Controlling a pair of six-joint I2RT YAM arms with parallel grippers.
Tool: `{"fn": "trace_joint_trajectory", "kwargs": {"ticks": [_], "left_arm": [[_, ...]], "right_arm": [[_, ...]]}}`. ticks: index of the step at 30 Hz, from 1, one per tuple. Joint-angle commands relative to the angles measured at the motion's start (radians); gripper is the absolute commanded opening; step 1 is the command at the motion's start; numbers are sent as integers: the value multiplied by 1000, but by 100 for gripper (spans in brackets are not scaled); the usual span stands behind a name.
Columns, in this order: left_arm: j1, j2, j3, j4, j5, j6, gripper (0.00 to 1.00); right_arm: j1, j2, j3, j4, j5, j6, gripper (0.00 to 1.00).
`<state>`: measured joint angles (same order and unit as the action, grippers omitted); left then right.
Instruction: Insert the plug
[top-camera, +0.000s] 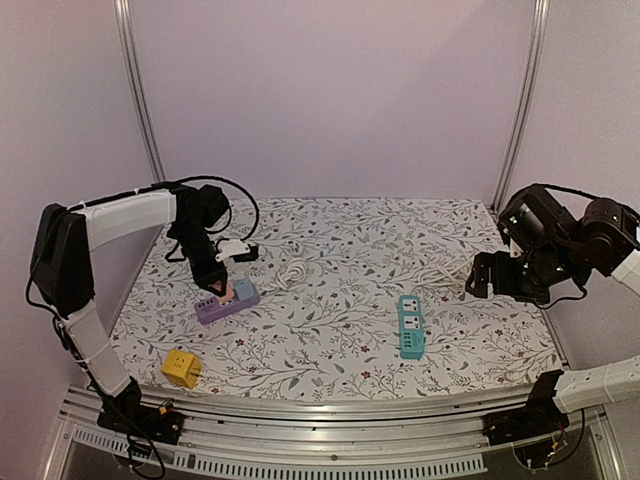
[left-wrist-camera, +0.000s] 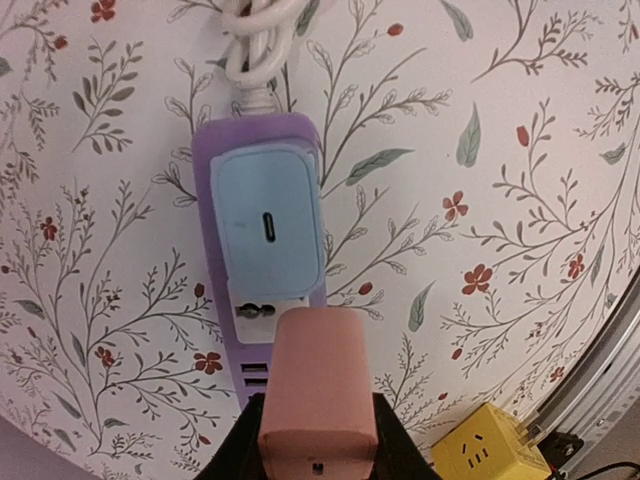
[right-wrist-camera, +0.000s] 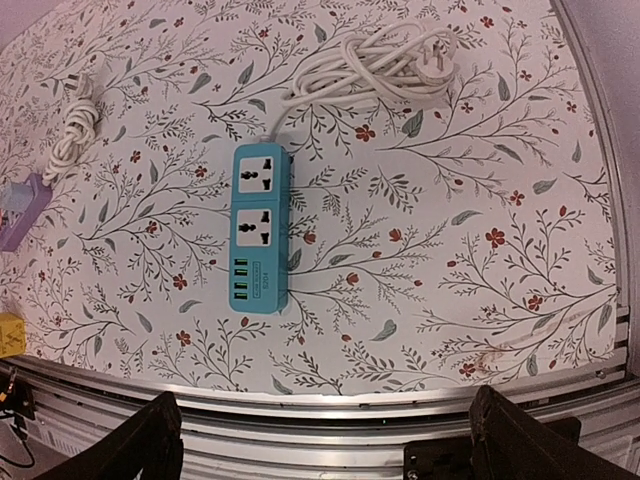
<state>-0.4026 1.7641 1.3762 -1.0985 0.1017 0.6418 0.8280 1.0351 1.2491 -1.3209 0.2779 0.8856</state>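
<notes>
The near white socket (left-wrist-camera: 258, 310) beside the light blue adapter (left-wrist-camera: 268, 220) is empty, so the left gripper should next lower the pink plug block into that socket and let go of it.
A purple power strip (left-wrist-camera: 208, 260) lies on the floral cloth, also seen in the top view (top-camera: 226, 301). A light blue adapter (left-wrist-camera: 268, 220) sits in its far socket. My left gripper (left-wrist-camera: 318, 440) is shut on a pink plug block (left-wrist-camera: 320, 385) and holds it over the strip's near white socket (left-wrist-camera: 258, 310); I cannot tell whether it touches. In the top view the left gripper (top-camera: 218, 280) stands over the strip. My right gripper (right-wrist-camera: 320, 440) is open and empty, raised at the right edge (top-camera: 490, 275), far from a teal power strip (right-wrist-camera: 260, 225).
A yellow cube adapter (top-camera: 182, 367) sits near the front left, also in the left wrist view (left-wrist-camera: 490, 450). The teal strip (top-camera: 410, 325) has a coiled white cord (right-wrist-camera: 385, 62). A white cord bundle (top-camera: 292, 272) lies mid-table. A metal rail (top-camera: 330, 415) bounds the front.
</notes>
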Motion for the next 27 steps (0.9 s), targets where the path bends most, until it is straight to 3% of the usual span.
{"fn": "trace_joint_trajectory", "kwargs": {"ticks": [1, 27], "left_arm": [[34, 13, -19, 12, 4, 35, 0], [40, 75, 8, 48, -42, 53, 0]], "right_arm": [[-5, -10, 18, -20, 13, 23, 99], [-5, -11, 10, -33, 32, 61, 99]]}}
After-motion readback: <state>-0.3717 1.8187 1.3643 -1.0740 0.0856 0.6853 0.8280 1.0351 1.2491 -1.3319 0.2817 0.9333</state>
